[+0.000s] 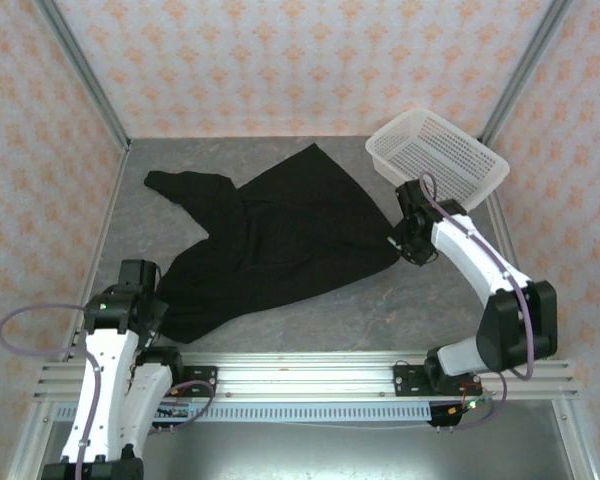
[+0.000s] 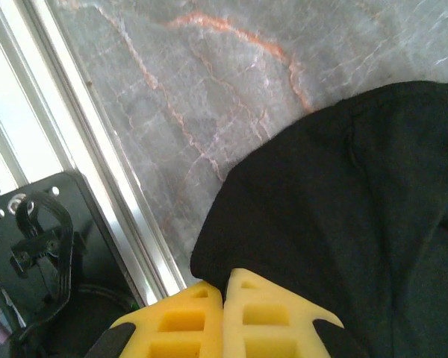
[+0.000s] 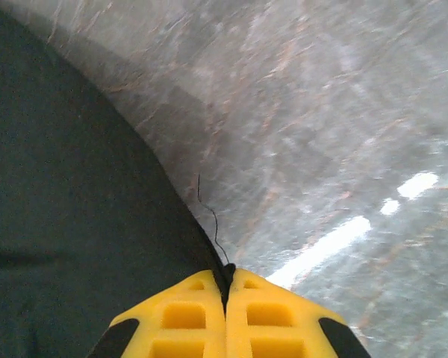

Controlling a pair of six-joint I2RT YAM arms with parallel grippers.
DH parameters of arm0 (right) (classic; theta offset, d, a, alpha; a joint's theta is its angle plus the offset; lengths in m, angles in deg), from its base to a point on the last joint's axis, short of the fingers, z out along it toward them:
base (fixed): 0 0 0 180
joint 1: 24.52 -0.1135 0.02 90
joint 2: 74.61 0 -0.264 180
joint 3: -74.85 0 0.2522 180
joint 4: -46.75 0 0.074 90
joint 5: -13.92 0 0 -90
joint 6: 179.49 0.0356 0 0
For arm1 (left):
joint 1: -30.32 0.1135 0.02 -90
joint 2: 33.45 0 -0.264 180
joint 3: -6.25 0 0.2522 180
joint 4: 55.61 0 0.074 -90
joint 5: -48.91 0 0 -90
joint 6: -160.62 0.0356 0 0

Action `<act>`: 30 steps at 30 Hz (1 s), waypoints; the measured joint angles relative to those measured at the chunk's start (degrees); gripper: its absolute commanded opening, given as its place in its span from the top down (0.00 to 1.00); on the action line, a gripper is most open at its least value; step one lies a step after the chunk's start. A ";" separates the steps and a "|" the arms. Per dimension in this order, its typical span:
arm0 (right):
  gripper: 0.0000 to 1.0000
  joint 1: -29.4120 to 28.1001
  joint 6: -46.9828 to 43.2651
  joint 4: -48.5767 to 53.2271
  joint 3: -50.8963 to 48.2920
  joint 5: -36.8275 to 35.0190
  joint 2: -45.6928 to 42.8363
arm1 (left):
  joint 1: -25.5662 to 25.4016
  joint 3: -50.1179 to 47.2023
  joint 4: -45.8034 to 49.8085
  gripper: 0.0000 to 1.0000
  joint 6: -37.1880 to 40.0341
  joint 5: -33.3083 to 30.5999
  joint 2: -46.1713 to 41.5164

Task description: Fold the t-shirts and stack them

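The t-shirt's near end (image 1: 185,296) (image 2: 302,205) lies outward. Next, the left gripper draws the t-shirt's pinched edge outward over it, away from the close aluminium bar, and releases.
A black t-shirt (image 1: 280,240) lies spread and rumpled across the grey marbled table, plain side up, one sleeve reaching toward the back left. My left gripper (image 1: 165,300) is at its near left corner, yellow fingers (image 2: 190,313) shut on the cloth's edge (image 2: 231,246). My right gripper (image 1: 398,243) is at the shirt's right corner, shut on the hem (image 3: 97,224). A loose black thread (image 3: 207,216) trails from that corner just above the right fingertips (image 3: 225,274).
A white mesh basket (image 1: 437,158) stands at the back right, close behind the right arm. Patterned walls enclose the table on three sides. An aluminium rail (image 1: 310,375) runs along the near edge, in front of the cloth.
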 measured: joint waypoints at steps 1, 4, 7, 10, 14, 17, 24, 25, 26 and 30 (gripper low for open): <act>1.00 0.00 0.02 0.76 -0.72 -1.14 -1.18 | -0.31 0.02 -0.50 1.00 -0.17 0.17 1.25; 1.00 0.00 0.02 2.99 -2.71 -3.85 -2.91 | -1.49 0.02 -3.82 1.00 -0.31 1.66 5.20; 1.00 0.00 0.00 3.82 -4.22 -6.05 -2.93 | -3.30 0.04 -7.89 1.00 0.15 3.28 9.86; 1.00 0.00 -0.13 3.82 -4.90 -7.78 -1.90 | -6.10 0.11 -11.15 1.00 0.63 4.11 16.35; 1.00 0.00 -0.52 3.10 -4.90 -8.70 1.57 | -8.11 0.09 -15.69 1.00 1.77 4.35 21.79; 1.00 0.00 -0.74 2.45 -5.01 -8.81 3.26 | -8.35 0.66 -19.47 1.00 3.23 4.24 24.00; 1.00 0.00 -0.94 1.86 -5.33 -9.86 3.67 | -10.05 9.94 -19.23 1.00 5.99 0.20 33.22; 1.00 0.00 -0.92 1.86 -5.33 -10.10 3.72 | -10.80 9.81 -18.47 1.00 5.95 -0.68 33.14; 1.00 0.00 -0.92 1.86 -5.33 -10.34 3.72 | -11.78 9.03 -17.14 1.00 5.60 -1.57 32.13; 1.00 0.24 -0.90 1.81 -5.35 -10.82 3.76 | -13.60 1.44 -11.45 1.00 2.01 -3.06 22.03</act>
